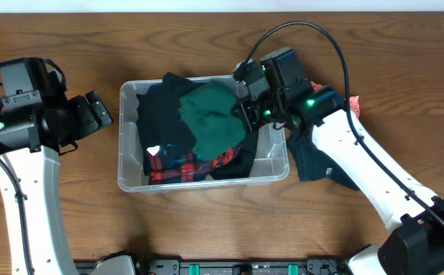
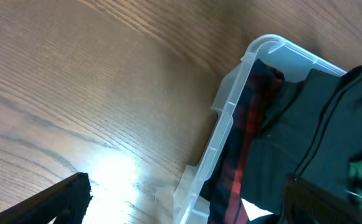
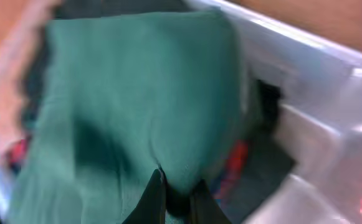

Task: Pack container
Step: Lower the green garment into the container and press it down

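Next, the green garment [image 1: 214, 114] goes down in my right gripper into the bare space at the container's end by the dark teal garment for release.
The clear plastic container [image 1: 130, 137] sits mid-table, holding a black garment [image 1: 160, 118], a red plaid garment [image 1: 183, 166] and a green garment [image 1: 214, 114] on top. My right gripper [image 1: 246, 113] is over the container's right part, shut on a fold of the green garment [image 3: 131, 93]; its fingertips [image 3: 176, 198] pinch the cloth. My left gripper [image 1: 99, 111] is open and empty, just left of the container. In the left wrist view the container's rim [image 2: 230, 118] shows between its fingers [image 2: 181, 202], with plaid cloth [image 2: 249, 124] inside.
A dark teal garment [image 1: 317, 164] lies on the table right of the container, under my right arm. A bit of pink cloth [image 1: 356, 101] shows behind that arm. The table top is brown wood [image 1: 69, 46].
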Tool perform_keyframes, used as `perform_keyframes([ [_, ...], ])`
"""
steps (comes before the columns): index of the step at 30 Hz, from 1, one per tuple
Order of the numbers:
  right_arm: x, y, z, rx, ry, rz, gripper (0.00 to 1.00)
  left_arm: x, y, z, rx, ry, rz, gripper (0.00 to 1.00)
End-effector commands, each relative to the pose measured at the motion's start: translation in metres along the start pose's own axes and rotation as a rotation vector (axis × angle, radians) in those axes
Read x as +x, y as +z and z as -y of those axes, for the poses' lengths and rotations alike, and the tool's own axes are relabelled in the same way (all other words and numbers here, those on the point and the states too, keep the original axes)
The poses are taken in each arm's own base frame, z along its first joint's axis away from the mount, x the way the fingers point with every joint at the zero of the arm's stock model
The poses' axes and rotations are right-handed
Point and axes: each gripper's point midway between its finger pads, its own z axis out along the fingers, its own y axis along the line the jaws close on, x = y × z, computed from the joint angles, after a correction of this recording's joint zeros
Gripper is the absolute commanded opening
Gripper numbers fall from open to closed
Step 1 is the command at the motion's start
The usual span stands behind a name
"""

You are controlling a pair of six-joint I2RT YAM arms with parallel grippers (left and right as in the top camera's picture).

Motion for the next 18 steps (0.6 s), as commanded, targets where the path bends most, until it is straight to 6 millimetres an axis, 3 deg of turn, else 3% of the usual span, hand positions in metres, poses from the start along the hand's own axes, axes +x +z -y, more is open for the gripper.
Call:
perform_keyframes([
  [1,-0.003,-0.003,0.032,0.148,-0.02,0.006,0.01,-0.003,-0.002,-0.001,-0.006,0.009,0.008,0.98],
  [10,0.032,0.02,0.073,0.315,0.074,-0.113,0.01,-0.003,-0.002,-0.001,-0.006,0.009,0.008,0.98],
  [18,0.049,0.006,0.109,0.565,0.25,-0.129,0.01,-0.003,-0.002,-0.001,-0.006,0.009,0.008,0.98],
])
